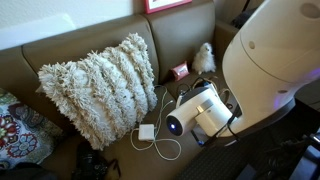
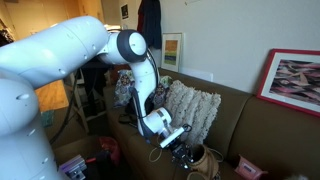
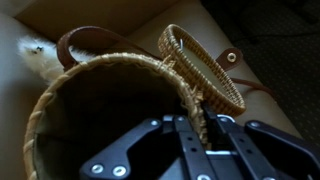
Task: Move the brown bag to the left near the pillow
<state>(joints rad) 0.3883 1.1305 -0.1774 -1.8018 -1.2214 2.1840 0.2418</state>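
Next, my gripper carries the bag (image 2: 204, 160) toward the back of the sofa, onto the seat beside the shaggy pillow, to release the bag's rim. A gap still separates them.
In the wrist view the brown bag (image 3: 118, 64) fills the frame: a round woven rim around a dark hollow, a flipped-open lid (image 3: 205, 62) and a thin strap (image 3: 85, 38). My gripper (image 3: 186, 118) is shut on the bag's rim, one finger inside and one outside. In an exterior view the gripper (image 2: 182, 147) holds the bag (image 2: 204, 160) low over the sofa seat, right of the shaggy cream pillow (image 2: 190, 108). In an exterior view the pillow (image 1: 97, 85) leans on the sofa back, and the arm's wrist (image 1: 197, 110) hides the bag.
A floral cushion (image 1: 15, 130) lies left of the pillow. A white charger with cable (image 1: 147, 132) lies on the seat between pillow and wrist. A small red box (image 1: 180, 71) and a white fluffy toy (image 1: 204, 57) sit at the sofa back.
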